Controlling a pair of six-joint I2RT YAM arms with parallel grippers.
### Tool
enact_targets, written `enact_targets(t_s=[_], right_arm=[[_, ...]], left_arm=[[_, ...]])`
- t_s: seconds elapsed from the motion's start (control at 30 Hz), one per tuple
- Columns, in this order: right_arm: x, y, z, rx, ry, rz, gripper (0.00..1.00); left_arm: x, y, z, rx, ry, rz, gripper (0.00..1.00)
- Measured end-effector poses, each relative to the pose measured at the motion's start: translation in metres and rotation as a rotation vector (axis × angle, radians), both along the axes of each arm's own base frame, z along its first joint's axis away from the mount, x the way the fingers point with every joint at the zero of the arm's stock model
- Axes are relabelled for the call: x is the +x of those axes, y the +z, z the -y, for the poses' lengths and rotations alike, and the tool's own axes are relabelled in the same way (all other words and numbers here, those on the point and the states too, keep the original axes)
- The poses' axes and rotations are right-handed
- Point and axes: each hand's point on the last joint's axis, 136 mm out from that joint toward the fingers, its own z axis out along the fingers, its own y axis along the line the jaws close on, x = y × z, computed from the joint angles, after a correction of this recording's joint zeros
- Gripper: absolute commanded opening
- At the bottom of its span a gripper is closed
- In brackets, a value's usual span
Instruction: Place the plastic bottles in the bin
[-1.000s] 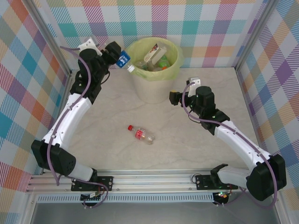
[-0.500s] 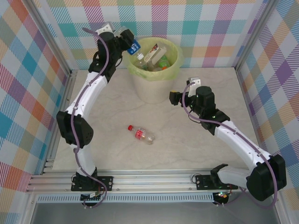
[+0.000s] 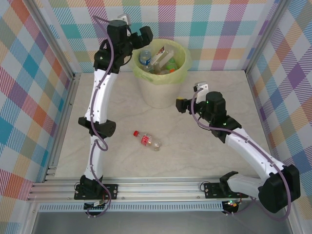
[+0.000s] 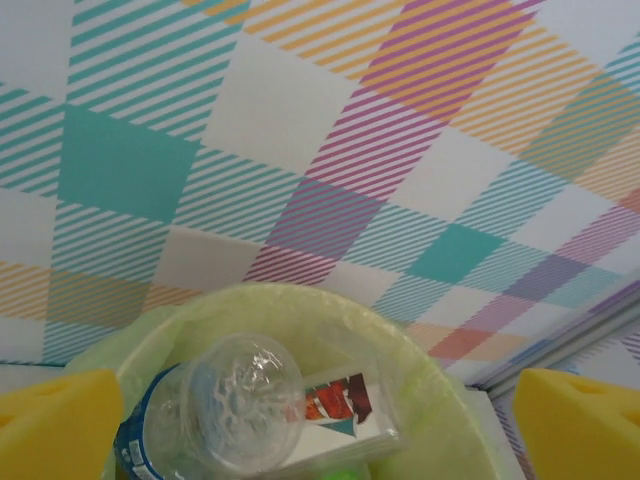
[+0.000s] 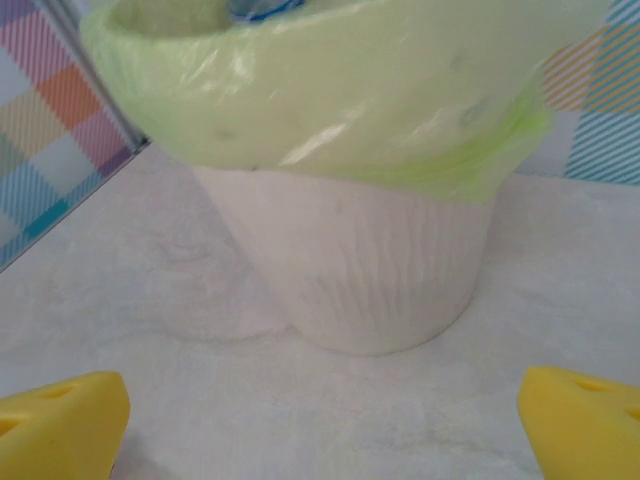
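Observation:
The robot will move its right gripper back next and tilt the gripper's open fingers down to go around both sides of the red label of the red-capped bottle outside the bin.
The bin, cream with a yellow-green bag, stands at the back of the table. My left gripper hangs open over its left rim with nothing between the yellow pads. Just below it a clear plastic bottle with a blue label lies inside the bin, its base towards the left wrist camera. Another plastic bottle, with a red cap and red label, lies on the table in front. My right gripper is open and empty, raised above the table in front of the bin and to its right.
A white carton with red and teal print and a green item sit in the bin. Chequered walls close in the table on the left, back and right. A metal rail runs along the near edge.
My left arm swung right over the bin and its gripper opened. The blue-label bottle left the jaws and now lies in the bin. The right gripper barely shifted.

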Motion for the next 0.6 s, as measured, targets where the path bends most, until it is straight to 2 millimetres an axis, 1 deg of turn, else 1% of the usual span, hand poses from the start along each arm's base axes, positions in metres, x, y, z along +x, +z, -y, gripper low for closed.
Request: enact_targets(t_s=[0.07, 0.17, 0.23, 0.3, 0.43, 0.53, 0.6], right_arm=[[-0.005, -0.020, -0.016, -0.020, 0.081, -0.033, 1.00], [-0.020, -0.055, -0.046, -0.089, 0.212, -0.088, 1.00], [-0.035, -0.080, -0.071, -0.153, 0.314, -0.115, 1.00], [-0.051, -0.104, -0.091, -0.217, 0.402, -0.142, 1.00], [-0.076, -0.150, -0.121, -0.328, 0.544, -0.206, 1.00], [-0.086, -0.171, -0.137, -0.373, 0.619, -0.248, 1.00], [-0.092, -0.178, -0.149, -0.386, 0.668, -0.263, 1.00]], left_arm=[[-0.004, -0.005, 0.003, 0.005, -0.024, -0.025, 1.00], [-0.005, -0.025, 0.009, 0.020, -0.060, -0.094, 1.00], [-0.005, -0.040, 0.013, 0.030, -0.080, -0.143, 1.00], [-0.007, -0.053, 0.016, 0.040, -0.098, -0.191, 1.00], [-0.021, -0.073, 0.015, 0.058, -0.118, -0.269, 1.00], [-0.040, -0.078, 0.007, 0.066, -0.113, -0.284, 1.00], [-0.052, -0.077, -0.002, 0.072, -0.098, -0.271, 1.00]])
